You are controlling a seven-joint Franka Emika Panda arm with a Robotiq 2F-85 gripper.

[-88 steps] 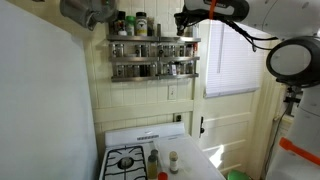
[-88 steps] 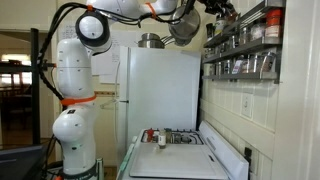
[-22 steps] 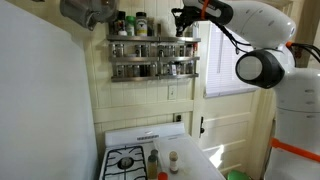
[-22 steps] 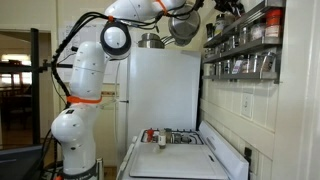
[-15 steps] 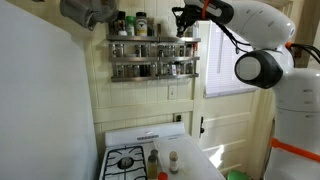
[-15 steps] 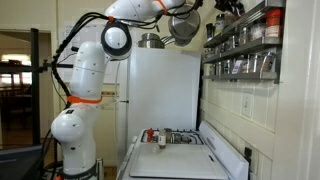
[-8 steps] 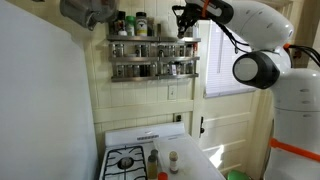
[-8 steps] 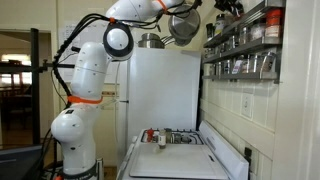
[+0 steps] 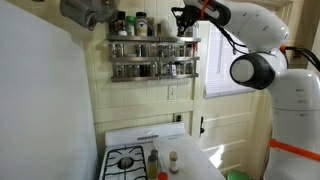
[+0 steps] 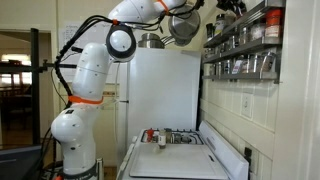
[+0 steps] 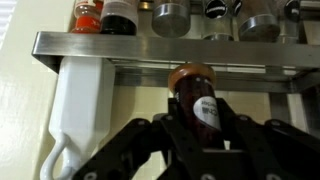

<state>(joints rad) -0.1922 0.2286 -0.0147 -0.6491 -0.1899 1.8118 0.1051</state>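
Observation:
The dark spice bottle [image 11: 196, 97] is still held upright slightly too high by the metal shelf bar, so my gripper will next lower it a little and then open to release it.
In the wrist view my gripper [image 11: 198, 122] is shut on a dark spice bottle [image 11: 196, 97] with a brown cap and a white label. The bottle stands upright between the fingers [image 11: 236, 135], just in front of the metal spice rack's [image 11: 150, 48] top shelf rail. Jars and bottles [image 11: 118, 12] line the shelf above. In both exterior views the gripper [image 9: 184, 18] [image 10: 224, 8] is high up at the right end of the wall rack [image 9: 154, 50], at the top shelf.
The wall rack holds three rows of spice jars [image 9: 150, 69]. A pot [image 10: 182, 26] hangs near the arm. Below stand a stove [image 9: 127, 160] with bottles [image 9: 153, 161] beside it and a white refrigerator [image 10: 160, 90]. A window [image 9: 232, 50] is right of the rack.
The gripper stays at the rack's top shelf with the bottle in it; the arm's elbow has shifted slightly.

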